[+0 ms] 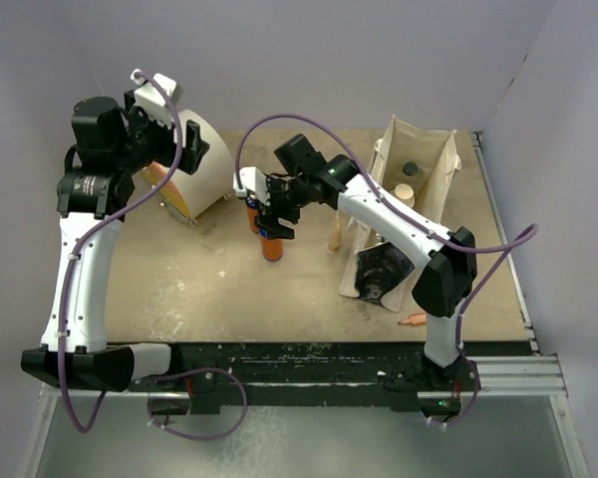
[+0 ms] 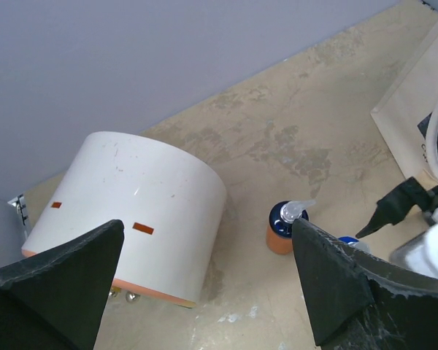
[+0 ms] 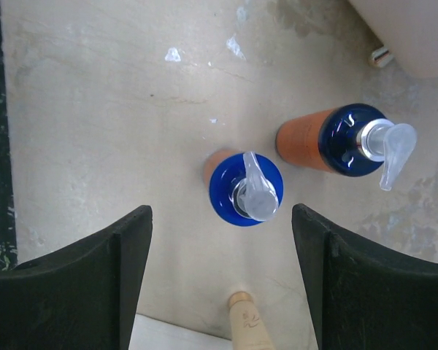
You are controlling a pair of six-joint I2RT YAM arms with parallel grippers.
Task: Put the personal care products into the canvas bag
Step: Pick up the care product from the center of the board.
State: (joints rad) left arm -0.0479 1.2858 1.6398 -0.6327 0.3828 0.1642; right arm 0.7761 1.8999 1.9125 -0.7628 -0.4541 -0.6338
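I should move my right gripper down onto the clear pump of the bottle (image 3: 257,195) below it and close there, since that pump is between its open fingers.
Two orange bottles with blue caps and clear pumps stand on the table. One bottle (image 3: 244,186) (image 1: 271,245) is straight below my right gripper (image 3: 220,211) (image 1: 270,217), which is open and hovers above it without touching. The other bottle (image 3: 336,138) (image 2: 283,227) (image 1: 252,213) stands just beside it, toward the drum. The beige canvas bag (image 1: 431,159) (image 2: 423,87) stands upright at the back right, with a dark-capped bottle (image 1: 411,167) and a cream one (image 1: 405,192) inside. My left gripper (image 2: 204,230) (image 1: 177,147) is open and empty, high over the drum.
A large cream drum (image 1: 201,164) (image 2: 131,208) with an orange rim lies at the back left. A tan squeeze tube (image 1: 334,235) (image 3: 248,328) stands on its cap between the bottles and the bag. A small orange stick (image 1: 414,320) lies near the table's front edge.
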